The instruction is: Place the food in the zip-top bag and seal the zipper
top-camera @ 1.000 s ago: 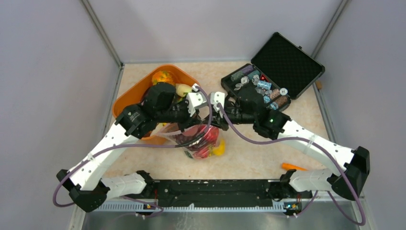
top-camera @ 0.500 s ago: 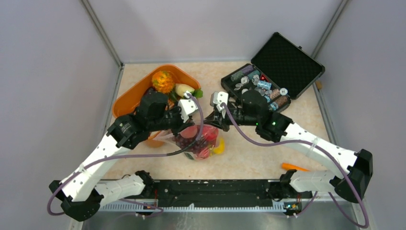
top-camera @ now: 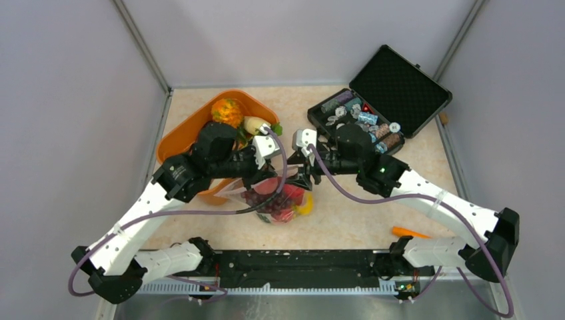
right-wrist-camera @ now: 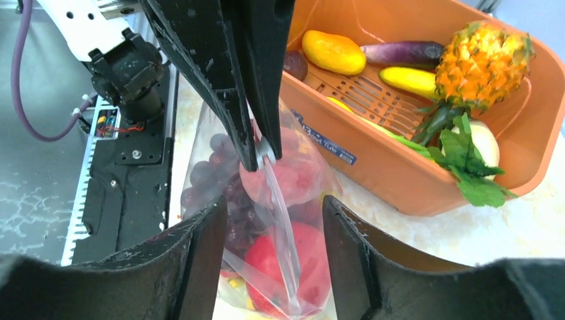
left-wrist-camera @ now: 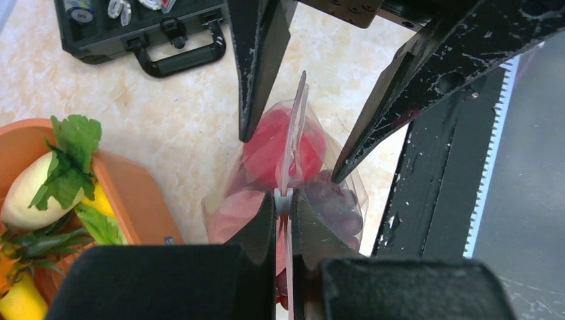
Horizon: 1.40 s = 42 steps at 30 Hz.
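The slider sits partway, so it should move with my left gripper to the left in the top view along the zipper's remaining strip (left-wrist-camera: 288, 267). I should let go of it at the end of the zipper.
The zip-top bag (top-camera: 280, 200) stands on the table holding food: red apples (right-wrist-camera: 300, 267), purple grapes (left-wrist-camera: 336, 200) and a yellow piece (top-camera: 307, 205). My left gripper (left-wrist-camera: 284, 200) is shut on the white slider of the zipper (left-wrist-camera: 295, 127), whose pink strip rises upright from its fingertips. My right gripper (right-wrist-camera: 273, 203) is open. Its fingers (left-wrist-camera: 253, 100) stand on either side of the strip's far end without touching it. Seen from above, the two grippers face each other over the bag, left gripper (top-camera: 265, 175) and right gripper (top-camera: 303, 180).
An orange basket (top-camera: 180, 137) behind the bag holds a pineapple (right-wrist-camera: 480, 63), a white radish with leaves (left-wrist-camera: 30, 190) and other toy vegetables. An open black case (top-camera: 390, 90) of small rolls and coils sits back right. An orange piece (top-camera: 408, 232) lies front right. A black rail (top-camera: 300, 260) runs along the near edge.
My right gripper has opened and let go of the zipper strip. The left arm drew back to the left, then shifted slightly right, still gripping the slider.
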Available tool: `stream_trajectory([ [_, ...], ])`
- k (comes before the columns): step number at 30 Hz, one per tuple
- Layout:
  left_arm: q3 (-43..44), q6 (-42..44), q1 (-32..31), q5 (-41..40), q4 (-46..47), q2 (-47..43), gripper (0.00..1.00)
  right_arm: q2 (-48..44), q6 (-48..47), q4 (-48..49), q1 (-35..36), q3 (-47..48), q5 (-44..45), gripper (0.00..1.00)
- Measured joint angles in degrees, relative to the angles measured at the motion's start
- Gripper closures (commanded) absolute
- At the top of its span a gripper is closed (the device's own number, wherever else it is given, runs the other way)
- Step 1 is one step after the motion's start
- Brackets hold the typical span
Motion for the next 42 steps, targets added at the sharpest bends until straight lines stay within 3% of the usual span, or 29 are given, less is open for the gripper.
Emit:
stream_trajectory([
  [8, 1.8, -0.1, 0.0, 3.8, 0.0, 2.0, 1.00, 1.6, -3.1, -3.3, 0.0, 3.6, -1.4, 0.46],
  [11, 2.3, -0.1, 0.0, 4.5, 0.0, 2.5, 1.00, 2.2, -3.8, -4.0, 0.0, 3.8, -1.7, 0.60],
  [15, 2.3, -0.1, 0.0, 4.9, 0.0, 2.9, 1.00, 2.9, -4.5, -5.2, 0.0, 4.1, -2.1, 0.71],
  [18, 2.4, -0.2, 0.0, 4.8, 0.0, 3.4, 1.00, 2.9, -4.8, -5.0, 0.0, 4.1, -2.3, 0.97],
  [19, 2.4, -0.1, 0.0, 4.8, 0.0, 3.7, 1.00, 2.9, -4.7, -5.0, 0.0, 4.1, -2.6, 1.00],
  [26, 2.4, -0.2, 0.0, 3.6, 0.0, 3.7, 1.00, 2.9, -4.1, -5.0, 0.0, 4.0, -1.7, 1.00],
  [42, -5.8, -0.2, -0.1, -10.6, -0.8, -6.5, 1.00, -1.2, -1.8, -3.6, -0.3, 0.4, 7.3, 1.00],
])
